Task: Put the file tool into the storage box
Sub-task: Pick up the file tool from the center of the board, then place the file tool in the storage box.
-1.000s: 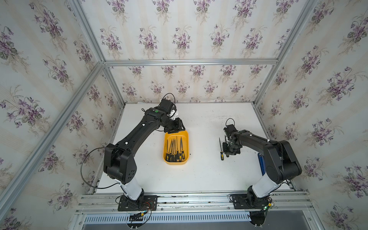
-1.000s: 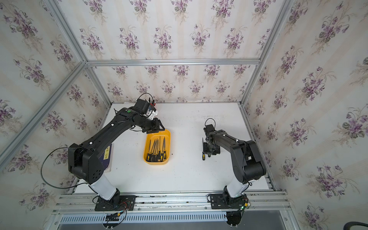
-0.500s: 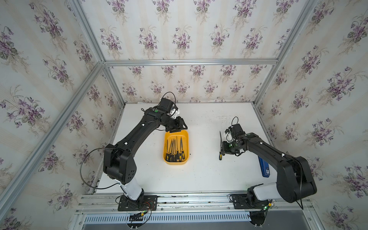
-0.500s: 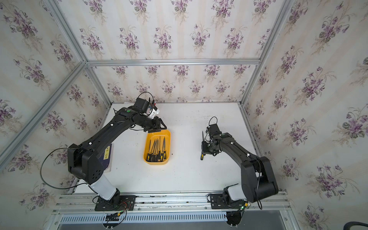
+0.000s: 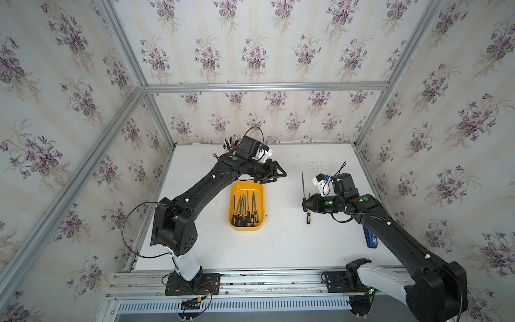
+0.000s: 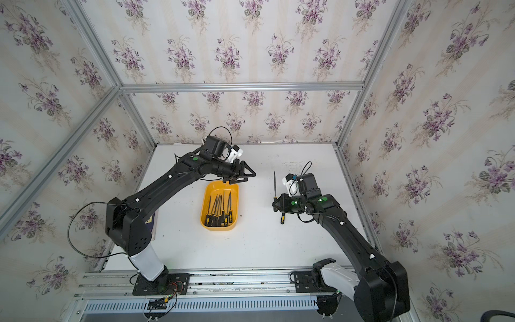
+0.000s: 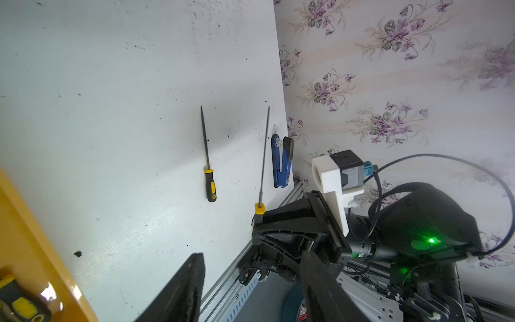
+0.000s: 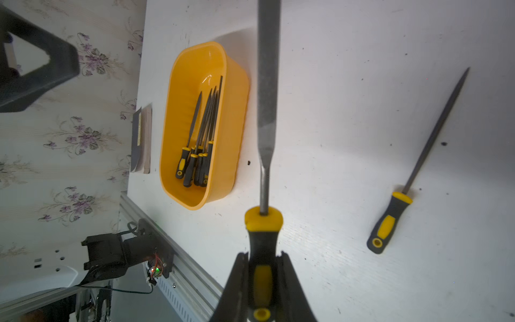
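Note:
The blade's far end (image 5: 302, 174) lies beyond my open fingers, so I will next move my left gripper away from the box (image 5: 245, 228) toward the held file and close on that end.
My right gripper (image 8: 263, 255) is shut on the black-and-yellow handle of a file tool (image 8: 267, 83) (image 5: 303, 182), holding it above the white table in both top views (image 6: 274, 182). A second file (image 8: 418, 167) (image 5: 308, 218) lies flat on the table beside it. The yellow storage box (image 5: 245, 228) (image 6: 218, 228) stands mid-table, left of the held file, with several files (image 8: 200, 139) inside. My left gripper (image 5: 274, 175) (image 7: 250, 278) hovers open and empty just past the box's far right corner.
A blue stapler (image 5: 370, 237) (image 7: 281, 161) lies by the right table edge. A notebook (image 8: 142, 139) sits at the left edge, partly under the left arm. A pen cup (image 5: 230, 143) stands at the back behind the left wrist. An aluminium rail (image 5: 250, 278) runs along the front.
My right gripper has closed on the file's handle and lifted it off the table. My left gripper has stayed open about as wide and moved right, away from the box's far end toward the held file.

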{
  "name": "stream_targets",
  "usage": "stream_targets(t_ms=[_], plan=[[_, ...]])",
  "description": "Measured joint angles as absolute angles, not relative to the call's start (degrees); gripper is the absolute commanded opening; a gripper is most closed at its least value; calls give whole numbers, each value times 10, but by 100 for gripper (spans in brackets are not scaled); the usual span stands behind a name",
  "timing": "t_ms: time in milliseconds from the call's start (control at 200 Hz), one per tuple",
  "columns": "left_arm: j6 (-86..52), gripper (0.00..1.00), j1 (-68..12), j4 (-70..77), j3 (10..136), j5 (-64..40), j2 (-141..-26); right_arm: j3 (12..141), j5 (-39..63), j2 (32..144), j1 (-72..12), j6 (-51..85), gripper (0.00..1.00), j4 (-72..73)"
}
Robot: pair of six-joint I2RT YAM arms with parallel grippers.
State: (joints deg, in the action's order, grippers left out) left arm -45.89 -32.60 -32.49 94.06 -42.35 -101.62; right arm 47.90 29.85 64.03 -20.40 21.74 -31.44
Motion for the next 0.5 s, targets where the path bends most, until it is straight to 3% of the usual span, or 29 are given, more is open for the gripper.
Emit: stream_targets(t_ms=[485,500], plan=[[-464,56,-382,-349,1023,-332,-1107,474,307,641,-262,275,0,-280],[-464,52,-382,-351,1025,-330,-1108,474,307,641,-263,276,0,-279]])
